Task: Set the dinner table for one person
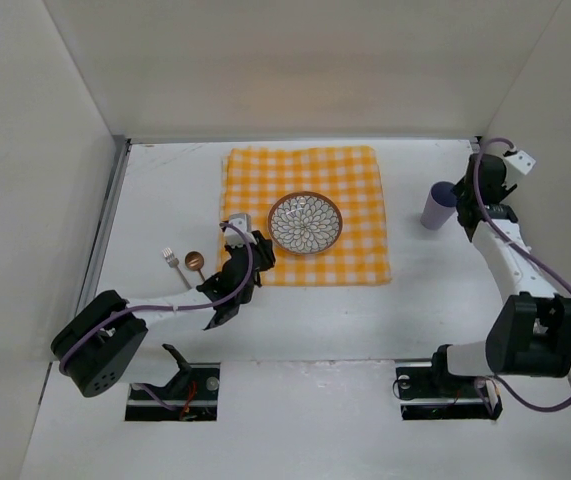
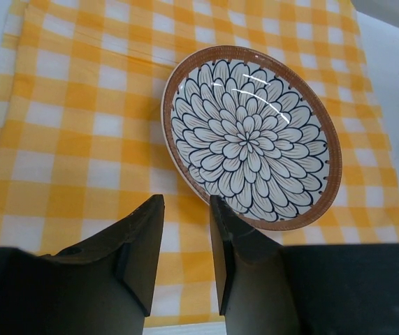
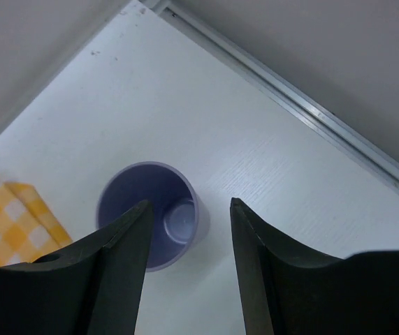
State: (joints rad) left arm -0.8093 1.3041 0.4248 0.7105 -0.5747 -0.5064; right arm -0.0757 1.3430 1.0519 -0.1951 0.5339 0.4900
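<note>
The purple cup is upright and open at the top, so I will next lower my right gripper across the cup's rim nearest the metal strip (image 1: 454, 195), with one finger inside, and close it.
The dinner table (image 1: 165, 190) is a large white top. A yellow-and-white checked cloth (image 1: 340, 180) lies on it at the back middle, with a flower-patterned plate (image 1: 305, 222) with a brown rim on it. A fork (image 1: 170, 260) and a small spoon (image 1: 195, 262) lie on the bare table left of the cloth. A purple cup (image 1: 435, 206) stands upright right of the cloth. My left gripper (image 2: 186, 202) is open and empty, low over the cloth (image 2: 66, 139) just short of the plate (image 2: 251, 136). My right gripper (image 3: 189, 204) is open and empty above the cup (image 3: 154, 213).
White walls enclose the table at the left, back and right. A metal strip (image 3: 304, 105) runs along the foot of the wall near the cup. A corner of the cloth (image 3: 10, 216) shows left of the cup.
</note>
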